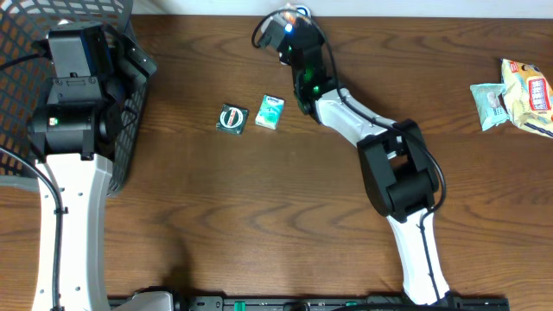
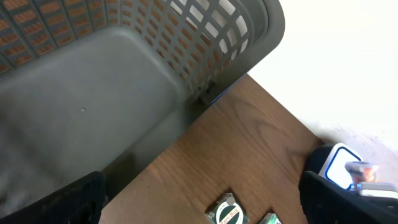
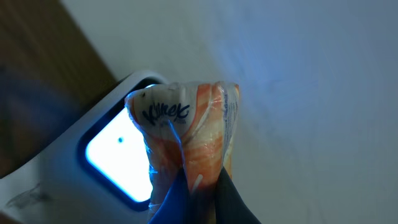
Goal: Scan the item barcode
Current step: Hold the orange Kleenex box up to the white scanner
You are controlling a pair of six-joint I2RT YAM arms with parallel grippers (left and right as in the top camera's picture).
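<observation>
The right gripper swings the pack (image 3: 189, 121) to the right in the overhead view over the snack packets next and releases it.
My right gripper (image 3: 202, 182) is shut on the item, a small orange tissue pack (image 3: 189, 121) printed "Kleenex". It pinches the pack's lower end. The pack sits right in front of the lit blue-white window of the white barcode scanner (image 3: 115, 155). From overhead, the right gripper (image 1: 292, 39) is at the table's far edge beside the glowing scanner (image 1: 288, 23). My left gripper (image 2: 202, 208) is open and holds nothing, above the table beside the basket.
A grey mesh basket (image 2: 124, 68) stands at the left (image 1: 130, 112). A dark green Zam-Buk box (image 1: 232, 117) and a light green packet (image 1: 270, 112) lie mid-table. Snack packets (image 1: 525, 91) lie at the far right.
</observation>
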